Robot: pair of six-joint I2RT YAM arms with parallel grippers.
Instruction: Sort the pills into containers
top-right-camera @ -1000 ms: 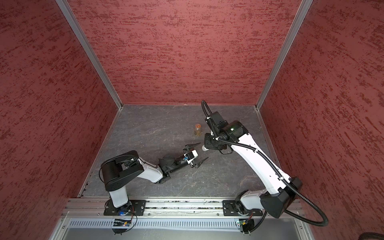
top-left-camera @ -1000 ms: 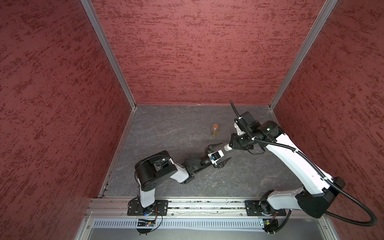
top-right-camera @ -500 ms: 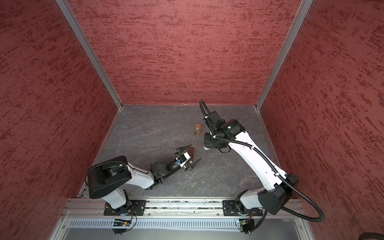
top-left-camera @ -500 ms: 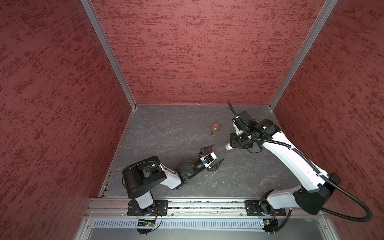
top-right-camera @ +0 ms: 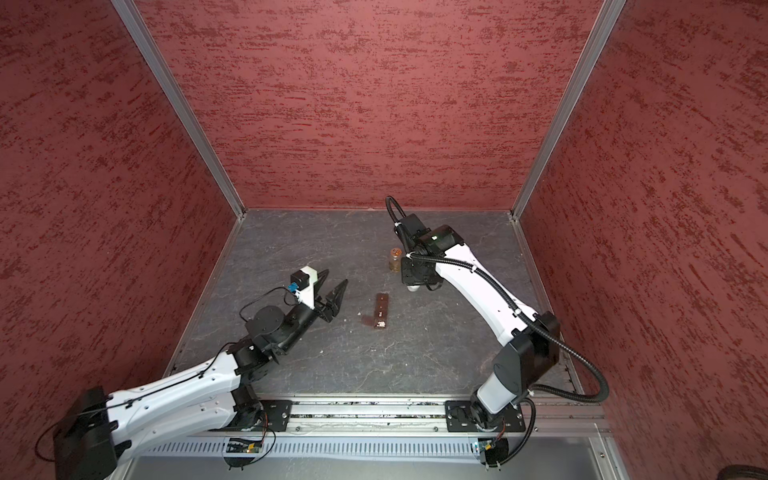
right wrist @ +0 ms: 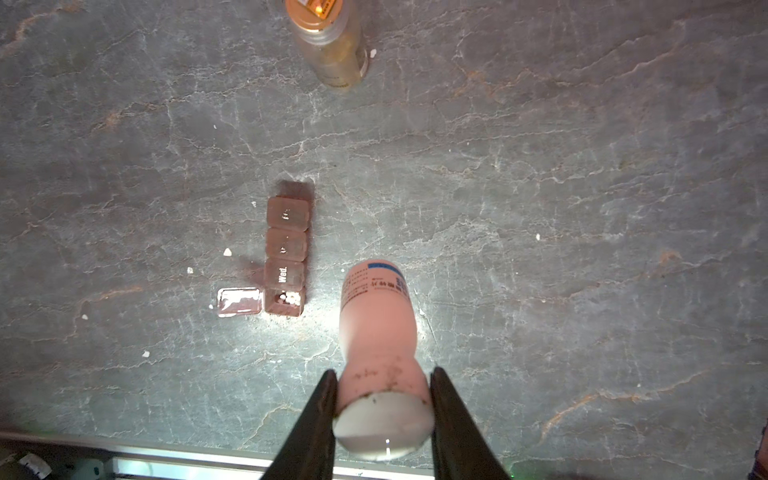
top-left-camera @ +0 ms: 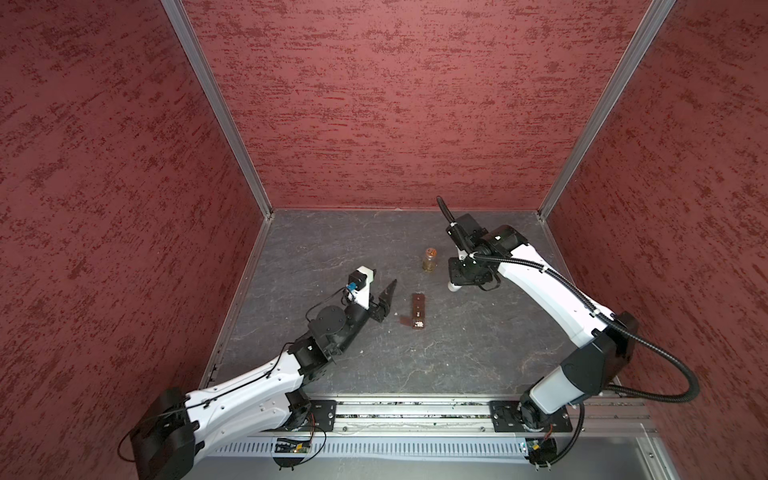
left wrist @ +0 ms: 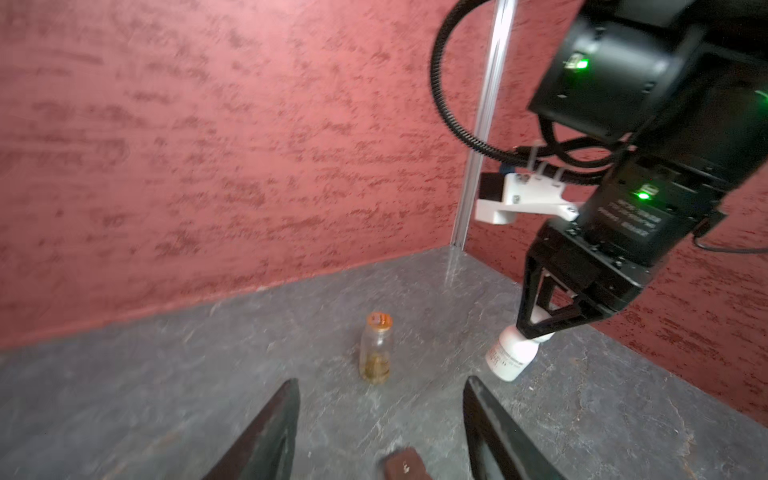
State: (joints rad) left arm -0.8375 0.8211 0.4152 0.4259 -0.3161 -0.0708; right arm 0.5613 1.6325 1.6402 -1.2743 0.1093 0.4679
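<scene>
The bare floor [right wrist: 496,48] beside the amber bottle is outward of my right gripper and below it, so my right gripper should move outward, lower the white bottle [right wrist: 376,316] and release it there.
The containers [right wrist: 286,249] form a dark-brown strip box on the grey floor, seen in both top views [top-left-camera: 418,311] [top-right-camera: 381,311]. Its end compartment is open, with the clear lid [right wrist: 240,301] flipped aside and white pills [right wrist: 289,298] inside. A few white bits [right wrist: 227,252] lie loose beside it. My right gripper [right wrist: 383,374] is shut on one end of a small white bottle [right wrist: 376,316], which hangs tilted just past the strip's far end [top-left-camera: 453,286]. My left gripper [left wrist: 381,384] stands open and empty, raised to the left of the strip [top-right-camera: 334,282].
A clear amber bottle [top-left-camera: 429,259] with an orange cap stands upright behind the strip, close to the right gripper [left wrist: 536,328]. Red walls close the floor on three sides. A metal rail [top-left-camera: 415,411] carrying both arm bases runs along the front.
My left arm has pulled back to the left, off the strip box, which now shows uncovered. Its jaws have narrowed somewhat. The right gripper with the white bottle has barely moved.
</scene>
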